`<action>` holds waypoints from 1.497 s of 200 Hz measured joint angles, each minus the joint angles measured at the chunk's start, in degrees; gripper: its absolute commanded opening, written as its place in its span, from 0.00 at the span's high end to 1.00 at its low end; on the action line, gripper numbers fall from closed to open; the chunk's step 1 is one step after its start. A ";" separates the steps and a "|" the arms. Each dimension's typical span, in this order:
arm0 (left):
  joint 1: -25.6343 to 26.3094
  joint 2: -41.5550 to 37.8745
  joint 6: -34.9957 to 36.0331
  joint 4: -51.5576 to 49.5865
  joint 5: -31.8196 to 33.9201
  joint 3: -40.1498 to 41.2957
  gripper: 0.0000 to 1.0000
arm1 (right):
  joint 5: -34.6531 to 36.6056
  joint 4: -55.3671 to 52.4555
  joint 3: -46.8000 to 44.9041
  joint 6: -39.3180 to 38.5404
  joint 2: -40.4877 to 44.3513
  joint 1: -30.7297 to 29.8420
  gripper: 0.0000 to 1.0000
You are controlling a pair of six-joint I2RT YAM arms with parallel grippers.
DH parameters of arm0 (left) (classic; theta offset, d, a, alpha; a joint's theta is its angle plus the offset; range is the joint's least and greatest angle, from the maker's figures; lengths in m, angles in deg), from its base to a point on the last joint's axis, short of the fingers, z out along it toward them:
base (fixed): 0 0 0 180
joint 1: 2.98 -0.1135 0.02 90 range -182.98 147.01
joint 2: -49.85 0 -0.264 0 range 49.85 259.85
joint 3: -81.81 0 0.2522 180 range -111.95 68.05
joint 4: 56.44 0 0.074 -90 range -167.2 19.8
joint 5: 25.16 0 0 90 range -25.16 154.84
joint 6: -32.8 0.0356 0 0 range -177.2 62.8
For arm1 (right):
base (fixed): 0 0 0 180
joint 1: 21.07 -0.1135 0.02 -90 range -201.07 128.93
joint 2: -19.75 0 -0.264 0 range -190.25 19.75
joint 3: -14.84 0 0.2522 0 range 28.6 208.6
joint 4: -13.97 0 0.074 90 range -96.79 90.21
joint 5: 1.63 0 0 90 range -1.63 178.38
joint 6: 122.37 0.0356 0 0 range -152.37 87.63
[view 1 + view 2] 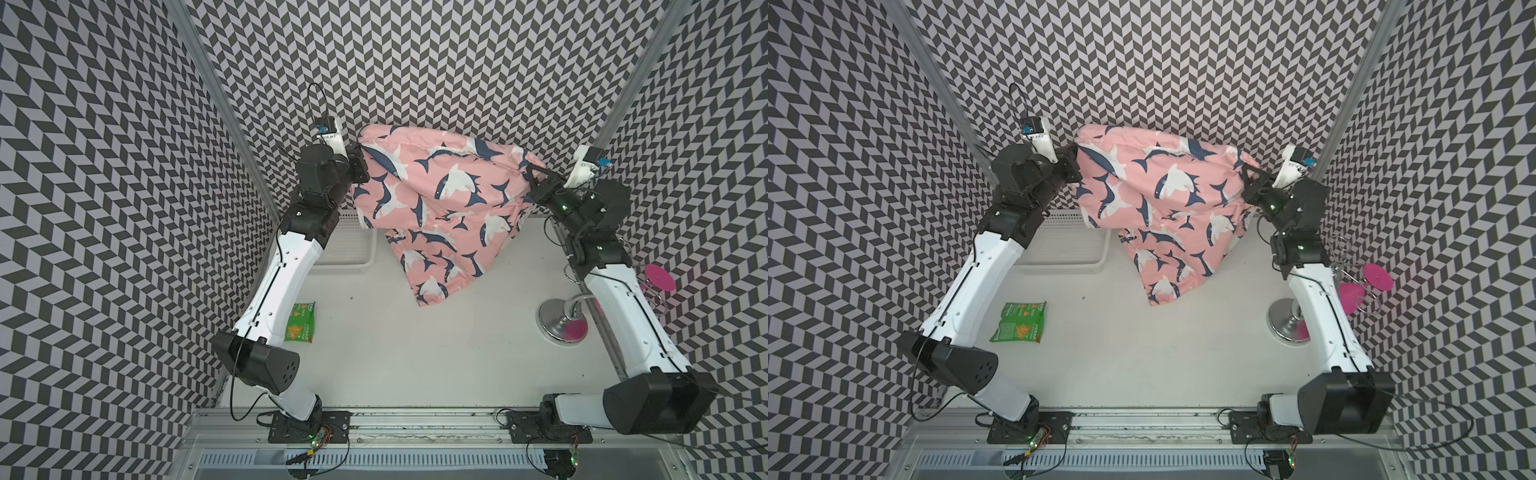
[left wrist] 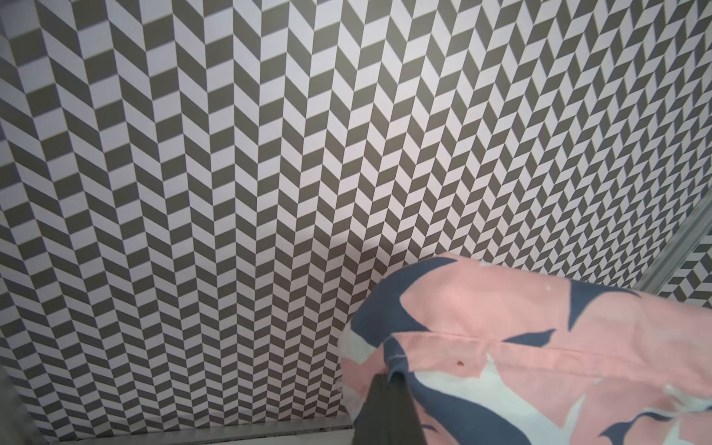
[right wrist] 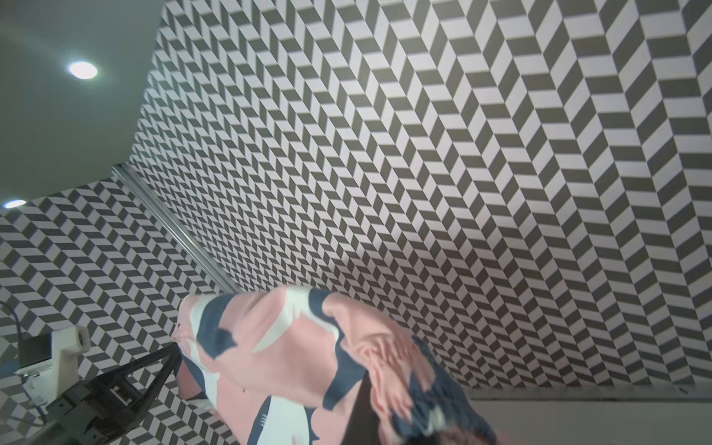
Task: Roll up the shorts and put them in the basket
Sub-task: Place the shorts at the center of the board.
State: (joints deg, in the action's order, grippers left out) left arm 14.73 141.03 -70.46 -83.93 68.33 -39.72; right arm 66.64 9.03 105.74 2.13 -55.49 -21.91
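The shorts [image 1: 440, 195] are hanging in the air, so I should lower my right gripper, pull it back to the bare tabletop beside the chrome stand and let go of the gathered edge.
The pink shorts [image 1: 440, 195] [image 1: 1158, 195] with navy-and-white sharks hang in the air at the back of the cell, stretched between my two grippers. My left gripper [image 1: 359, 166] [image 1: 1075, 164] is shut on their left edge, near a seam, and the left wrist view shows fabric [image 2: 539, 346] bunched over its dark finger [image 2: 389, 408]. My right gripper [image 1: 534, 176] [image 1: 1250, 174] is shut on the gathered right edge, where cloth [image 3: 293, 354] folds around it. One leg [image 1: 432, 286] droops toward the table.
A white perforated basket [image 1: 353, 249] [image 1: 1067, 245] stands at the back left, partly under the left arm. A green packet [image 1: 301, 322] [image 1: 1019, 322] lies on the table beside that arm. A chrome stand [image 1: 561, 322] [image 1: 1287, 324] with pink discs [image 1: 658, 278] stands at the right edge.
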 measured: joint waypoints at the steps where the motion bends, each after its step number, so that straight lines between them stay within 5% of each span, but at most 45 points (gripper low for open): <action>1: 0.02 -0.31 0.00 0.11 -0.09 0.37 1.00 | 0.00 0.13 -0.39 0.00 0.37 0.00 0.98; 70: 9.20 -34.93 -3.98 10.27 -0.11 51.65 1.00 | -0.92 9.27 -42.40 -0.35 38.01 -0.26 0.93; 119: 13.31 -39.43 -12.33 3.67 4.31 69.51 1.00 | -2.01 -4.22 -64.35 1.33 51.76 -0.63 0.86; 147: 13.33 -42.29 -14.80 0.74 7.76 71.73 1.00 | -2.78 -9.46 -64.41 0.74 56.19 -2.60 0.86; 205: 13.33 -37.09 -13.60 0.74 13.40 62.18 1.00 | -5.92 -13.14 -62.60 -2.27 55.34 -3.89 0.84; 241: 12.00 -37.57 -13.16 0.52 18.01 61.99 1.00 | -12.87 -14.27 -59.84 -3.26 54.34 -5.60 0.85; 273: 8.24 -39.82 -13.20 0.83 19.02 62.62 1.00 | -18.93 -15.58 -59.10 -5.95 57.02 -8.98 0.77; 299: 5.90 -40.09 -14.64 0.52 20.33 64.41 1.00 | -22.01 -16.35 -60.35 -6.25 57.20 -14.08 0.59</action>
State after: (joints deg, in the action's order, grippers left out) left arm 20.63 100.94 -85.10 -83.41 88.65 24.69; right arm 44.63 -7.32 45.40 -4.12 1.71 -35.98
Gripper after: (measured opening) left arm 0.036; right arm 0.332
